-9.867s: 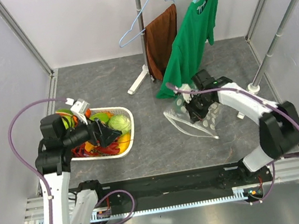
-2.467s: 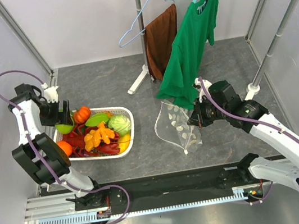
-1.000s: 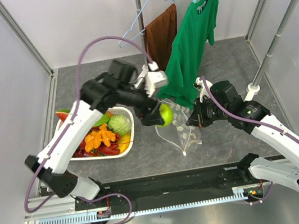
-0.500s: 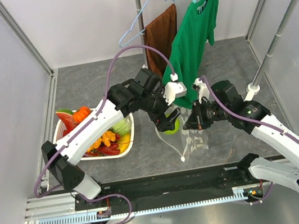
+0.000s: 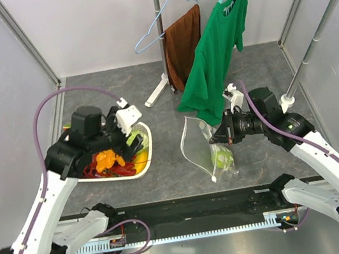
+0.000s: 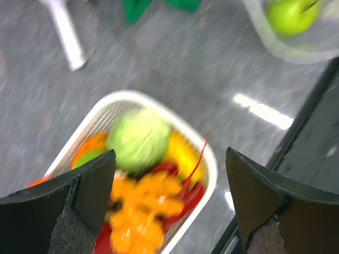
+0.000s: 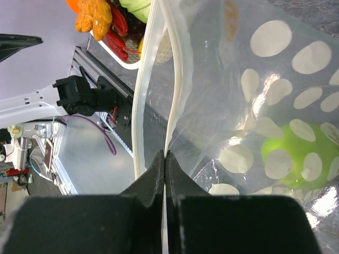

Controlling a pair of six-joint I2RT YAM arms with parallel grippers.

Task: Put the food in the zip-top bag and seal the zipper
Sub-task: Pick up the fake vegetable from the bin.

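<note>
The orange piece (image 6: 142, 203) lies uncovered below. My left gripper comes down to the left in the top view toward it next and closes on its near end (image 6: 130, 239).
The polka-dot zip-top bag (image 5: 206, 148) hangs open from my right gripper (image 5: 218, 138), which is shut on its whitish zipper edge (image 7: 177, 90). A green fruit (image 5: 220, 156) lies inside the bag, also seen in the right wrist view (image 7: 296, 153) and the left wrist view (image 6: 288, 15). My left gripper (image 5: 129, 151) is open and empty above the white basket (image 5: 140, 126). The basket holds the green cabbage (image 6: 139, 138), an orange piece (image 6: 142, 203), red lobsters (image 6: 183, 197) and a yellow piece (image 6: 183, 151).
A green T-shirt (image 5: 215, 49) and a brown cloth (image 5: 180, 41) hang from a rack behind the bag. A rack foot (image 5: 156, 93) lies on the grey table. A black rail (image 5: 189, 209) runs along the near edge. A slanted pole (image 5: 310, 40) stands at right.
My left gripper let go of the green fruit into the bag and swung back left over the basket, now open. My right gripper kept holding the bag's mouth.
</note>
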